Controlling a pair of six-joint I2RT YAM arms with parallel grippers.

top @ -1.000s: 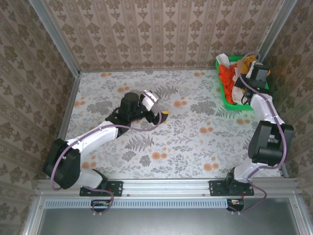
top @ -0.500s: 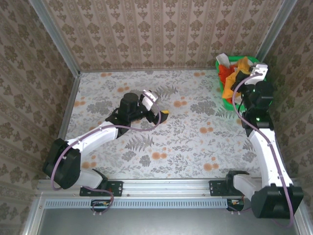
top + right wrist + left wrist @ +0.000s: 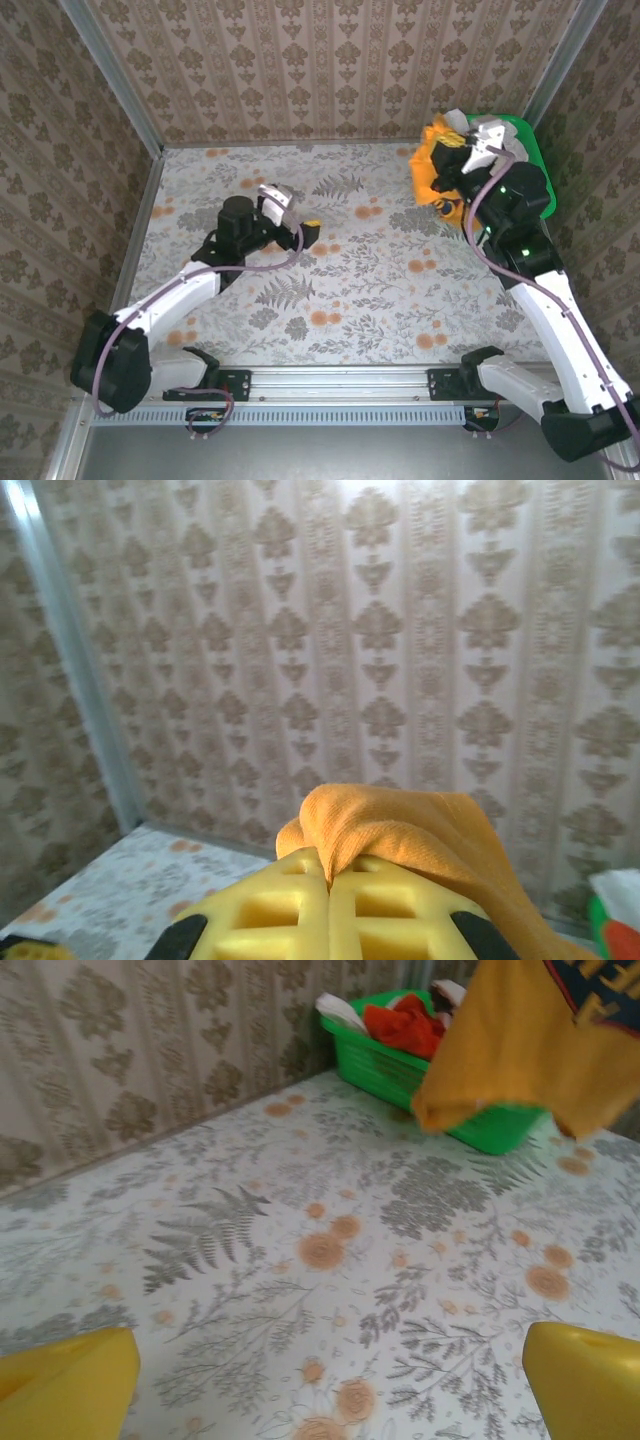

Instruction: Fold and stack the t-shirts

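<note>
My right gripper carries the t-shirt down toward the left gripper next and releases the fold, since the bare floral tablecloth lies below and that way.
My right gripper (image 3: 452, 150) is raised high over the table's back right and is shut on a fold of the mustard-orange t-shirt (image 3: 430, 165). In the right wrist view the orange cloth (image 3: 400, 830) bulges out from between the closed yellow jaws of the right gripper (image 3: 328, 880). The left wrist view shows this t-shirt (image 3: 520, 1040) hanging in the air in front of the basket, with a dark print at its upper edge. A red-orange t-shirt (image 3: 405, 1020) and a white one (image 3: 340, 1005) lie in the basket. My left gripper (image 3: 298, 212) hovers open over the table's middle left, its fingers (image 3: 70, 1380) wide apart and empty.
The green plastic basket (image 3: 528, 140) stands in the back right corner against the wall. Patterned walls close the table on three sides, with metal posts at the corners. Floral tablecloth (image 3: 330, 1250) spreads bare between the two arms.
The right arm has lifted the mustard-orange t-shirt out of the basket and carried it up and to the left. The left arm has drawn back a little to the left, still open.
</note>
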